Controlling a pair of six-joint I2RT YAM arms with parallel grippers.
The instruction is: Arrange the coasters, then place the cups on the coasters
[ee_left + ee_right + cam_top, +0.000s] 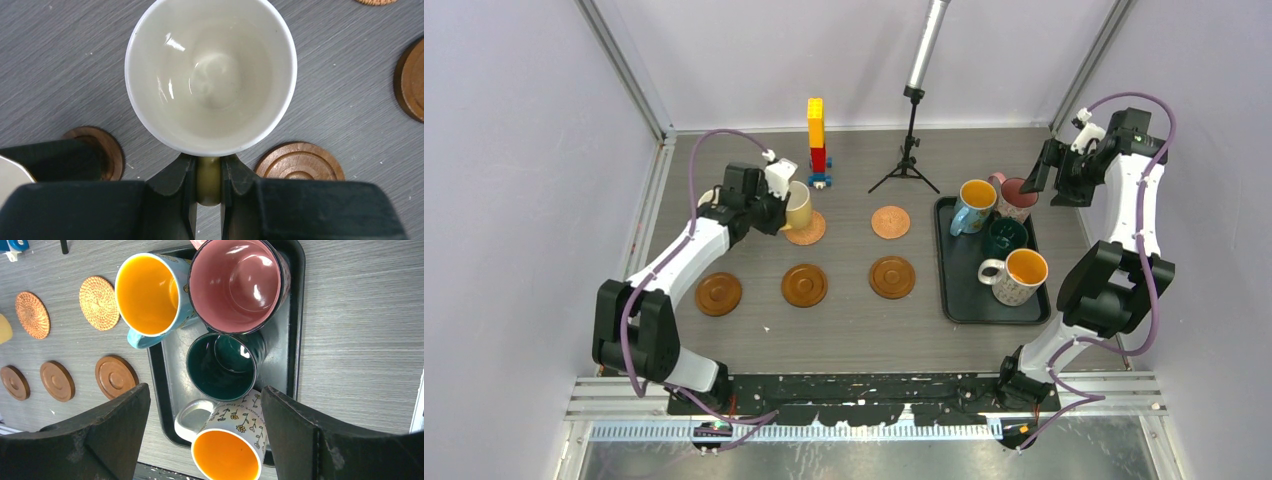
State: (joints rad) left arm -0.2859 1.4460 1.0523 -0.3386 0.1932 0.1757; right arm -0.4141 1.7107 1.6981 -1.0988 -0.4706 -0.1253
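The middle of the woven coaster (805, 228) nearest the brick tower is next for my left gripper, which I will move down and shift toward it.
My left gripper (782, 205) (209, 167) is shut on the handle of the cream-yellow cup (798, 205) (210, 75). The cup stands upright over the far-left edge of a woven coaster (807, 229); I cannot tell whether they touch. A second woven coaster (890, 222) (99, 302) lies to its right. Three dark ringed coasters (719, 294) (804, 285) (892, 277) form the near row. My right gripper (1036, 178) (204, 390) hangs open above the tray, holding nothing. Under it stand the light blue cup (147, 292), pink cup (235, 282), dark green cup (222, 365) and white-patterned cup (230, 450).
The black tray (955, 290) (292, 340) sits right of the coasters. A yellow and red brick tower (817, 140) and a small tripod stand (909, 160) stand at the back. Metal frame posts line both sides.
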